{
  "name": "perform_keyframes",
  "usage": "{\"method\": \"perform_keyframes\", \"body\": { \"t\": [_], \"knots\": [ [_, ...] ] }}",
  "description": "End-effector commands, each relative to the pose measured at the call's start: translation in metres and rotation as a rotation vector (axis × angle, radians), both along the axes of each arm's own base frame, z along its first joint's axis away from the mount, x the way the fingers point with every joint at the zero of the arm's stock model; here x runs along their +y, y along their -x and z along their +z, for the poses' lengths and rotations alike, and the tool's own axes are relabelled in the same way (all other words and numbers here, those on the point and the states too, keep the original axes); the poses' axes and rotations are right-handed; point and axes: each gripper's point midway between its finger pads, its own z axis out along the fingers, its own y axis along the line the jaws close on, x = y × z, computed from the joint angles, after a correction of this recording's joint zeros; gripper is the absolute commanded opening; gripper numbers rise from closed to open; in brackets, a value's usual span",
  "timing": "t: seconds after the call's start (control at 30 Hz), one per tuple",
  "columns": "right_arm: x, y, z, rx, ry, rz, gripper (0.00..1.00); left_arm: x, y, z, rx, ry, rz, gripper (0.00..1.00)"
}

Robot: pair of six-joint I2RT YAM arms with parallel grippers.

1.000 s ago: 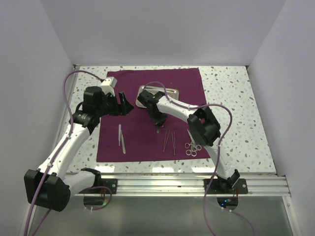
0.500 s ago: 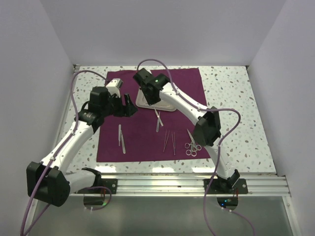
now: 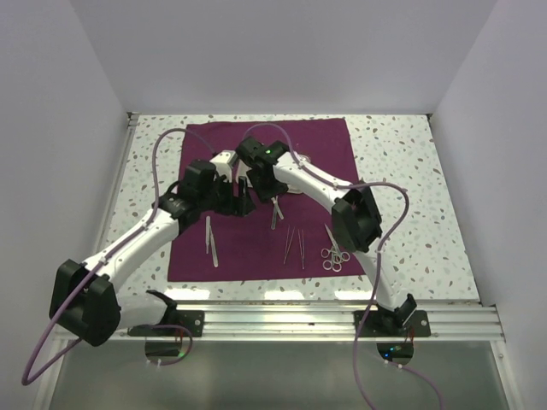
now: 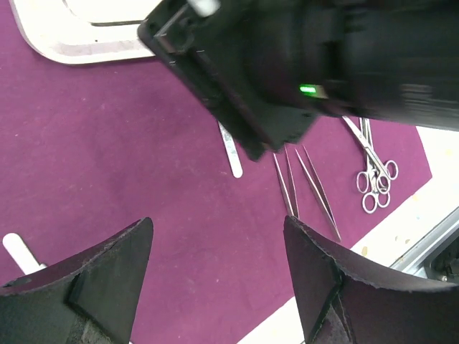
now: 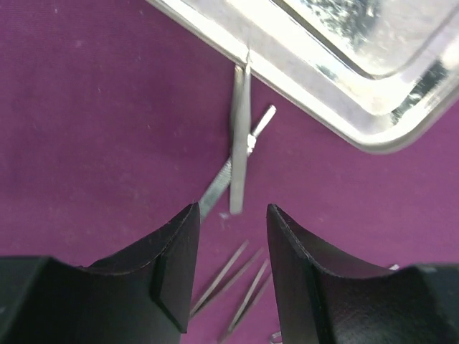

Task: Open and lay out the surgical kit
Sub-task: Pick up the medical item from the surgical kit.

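Observation:
My right gripper is above the slim tweezers atop the crossed pair (image 3: 278,207) (image 5: 242,141), and they run in line with its opening, so it will move down onto their middle next.
The maroon cloth (image 3: 318,143) lies spread flat. The steel tray (image 5: 337,68) stands at its middle back, mostly hidden under my arms in the top view; it also shows in the left wrist view (image 4: 68,39). Slim tweezers lie crossed over a flat steel instrument just in front of it (image 5: 239,143). More slim tweezers (image 3: 295,246) and ring-handled scissors (image 3: 334,254) lie to the right, two more flat steel instruments (image 3: 210,239) to the left. My right gripper (image 5: 231,215) is open and empty above the crossed pair. My left gripper (image 4: 219,236) is open and empty beside it, over bare cloth.
The speckled table top (image 3: 410,196) surrounds the cloth. White walls close in the left, back and right. A metal rail (image 3: 342,320) runs along the near edge. The two wrists are close together at the cloth's middle (image 3: 248,184).
My right gripper let go of an instrument in front of the tray, rose back over the tray, then came slightly forward. My left gripper swung right, down beside the right gripper.

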Motion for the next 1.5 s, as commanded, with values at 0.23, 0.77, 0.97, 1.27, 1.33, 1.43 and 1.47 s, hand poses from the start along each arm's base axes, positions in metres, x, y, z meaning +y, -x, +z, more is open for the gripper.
{"method": "perform_keyframes", "body": {
  "t": [0.23, 0.77, 0.97, 1.27, 1.33, 1.43, 1.47],
  "knots": [
    [0.025, -0.024, -0.036, -0.011, -0.028, 0.008, 0.46, 0.015, 0.014, 0.012, -0.034, 0.009, 0.047, 0.77],
    [0.012, -0.061, -0.039, -0.064, -0.036, -0.060, 0.46, 0.019, 0.018, 0.018, -0.035, -0.024, 0.036, 0.77],
    [0.016, -0.063, -0.044, -0.054, -0.049, -0.061, 0.39, 0.018, 0.013, 0.020, -0.040, -0.034, 0.026, 0.77],
    [0.021, -0.052, -0.065, 0.005, -0.071, -0.069, 0.02, 0.018, 0.011, 0.017, -0.034, -0.045, 0.026, 0.77],
    [0.020, -0.052, -0.060, 0.000, -0.070, -0.069, 0.00, 0.017, 0.011, 0.016, -0.033, -0.045, 0.023, 0.77],
    [0.019, -0.053, -0.048, -0.014, -0.078, -0.063, 0.00, 0.014, 0.006, 0.016, -0.037, -0.041, 0.020, 0.77],
    [0.021, -0.053, -0.036, -0.025, -0.094, -0.061, 0.00, 0.013, 0.004, 0.014, -0.032, -0.044, 0.018, 0.77]
  ]
}}
